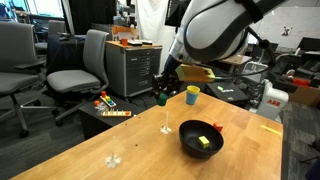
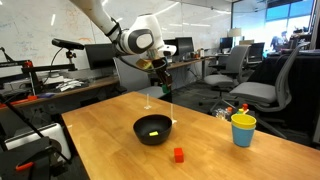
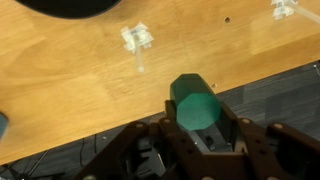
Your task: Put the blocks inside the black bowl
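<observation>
I should move my gripper over the bare bottom of the black bowl beside the yellow block, go down inside, and let go of the green block there.
My gripper is shut on the green block and holds it in the air above the table's far edge; the block also shows in both exterior views. The black bowl stands on the wooden table, and its edge shows at the top left of the wrist view. The yellow block lies inside the bowl. The red block lies on the table in front of the bowl in an exterior view.
A yellow cup stands near the table edge. Small white stemmed pieces stand or lie on the wooden table. Office chairs and a cabinet stand beyond the table.
</observation>
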You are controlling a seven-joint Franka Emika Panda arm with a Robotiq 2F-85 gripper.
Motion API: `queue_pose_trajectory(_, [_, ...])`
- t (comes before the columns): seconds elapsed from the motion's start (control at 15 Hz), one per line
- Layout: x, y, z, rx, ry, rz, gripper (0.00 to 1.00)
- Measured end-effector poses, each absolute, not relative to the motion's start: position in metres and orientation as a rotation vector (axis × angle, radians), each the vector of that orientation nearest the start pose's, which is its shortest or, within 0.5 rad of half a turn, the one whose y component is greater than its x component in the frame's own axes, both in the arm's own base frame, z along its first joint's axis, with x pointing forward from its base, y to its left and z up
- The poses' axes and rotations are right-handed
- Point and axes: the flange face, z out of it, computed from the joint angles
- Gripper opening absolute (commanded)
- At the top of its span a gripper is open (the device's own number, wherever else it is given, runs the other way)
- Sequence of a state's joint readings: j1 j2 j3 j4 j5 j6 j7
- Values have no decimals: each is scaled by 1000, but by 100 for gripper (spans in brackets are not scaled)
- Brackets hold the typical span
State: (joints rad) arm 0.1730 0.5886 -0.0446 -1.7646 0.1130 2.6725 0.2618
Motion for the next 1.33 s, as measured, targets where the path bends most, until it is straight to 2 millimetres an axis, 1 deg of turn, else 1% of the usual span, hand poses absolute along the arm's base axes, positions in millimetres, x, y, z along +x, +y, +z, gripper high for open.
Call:
queue_pose_trajectory(0.13, [683,72,282,-3040,309,-466,19])
queue_pose_trajectory(0.27, [675,59,289,-3098,292,-430,19])
queue_pose_trajectory(0.4, [664,51,289,-3152,268,-364,19])
queue_pose_trajectory(0.6, [646,45,280,-3192,246,-263,19])
queue_pose_trajectory(0.73, [635,44,269,-3198,223,-210,19])
queue_pose_trajectory(0.93, [618,45,245,-3184,164,-153,19])
queue_pose_trajectory(1.13, [599,42,215,-3181,121,-101,19])
queue_pose_trajectory(1.33, [584,39,185,-3173,97,-84,19])
